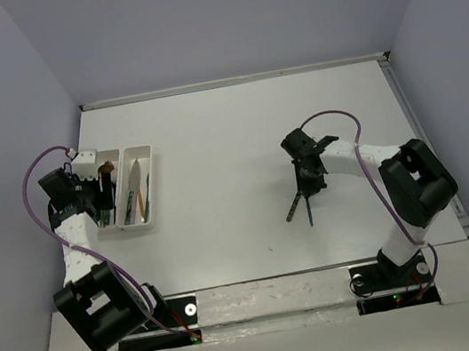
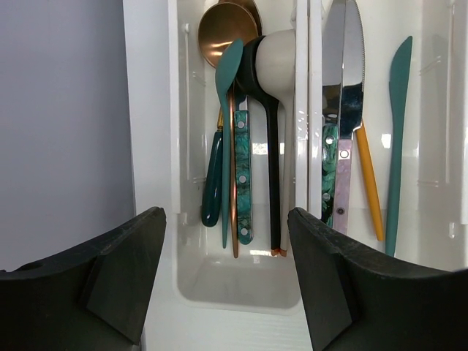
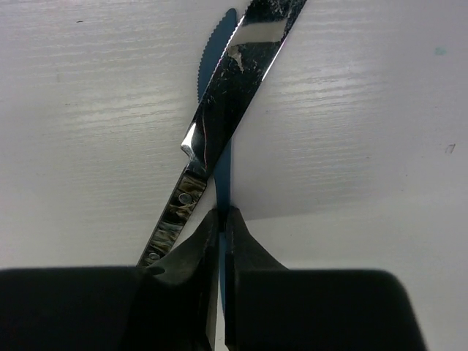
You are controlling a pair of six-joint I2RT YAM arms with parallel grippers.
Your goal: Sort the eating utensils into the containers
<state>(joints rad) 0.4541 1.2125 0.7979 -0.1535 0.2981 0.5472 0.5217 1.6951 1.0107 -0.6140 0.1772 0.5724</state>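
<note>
I will lift my right gripper, move it to the left in the top view and let go of the blue knife inside the white container, because knives are already in there.
Two joined white containers [image 1: 141, 228] stand at the left of the table. The left container [image 2: 241, 281] holds several utensils: a gold spoon [image 2: 223, 33], a teal spoon [image 2: 228, 66], a black spoon [image 2: 272, 146] and marbled teal handles. The right container [image 2: 431, 110] holds silver knives [image 2: 342, 73], a yellow handle [image 2: 369, 183] and a teal knife [image 2: 397, 131]. My left gripper [image 2: 225, 216] hangs open over the near end of the left container, holding nothing. Right of mid-table my right gripper [image 3: 222, 212] is shut on the handle of a blue knife [image 3: 208, 62]. A silver knife [image 3: 227, 95] with a marbled handle lies across it.
The blue knife [image 1: 310, 212] and silver knife [image 1: 293, 208] are crossed right of the table's middle, at the right gripper [image 1: 310, 183]. Grey walls close in the table on the left, back and right. The left arm's cable loops beside the containers.
</note>
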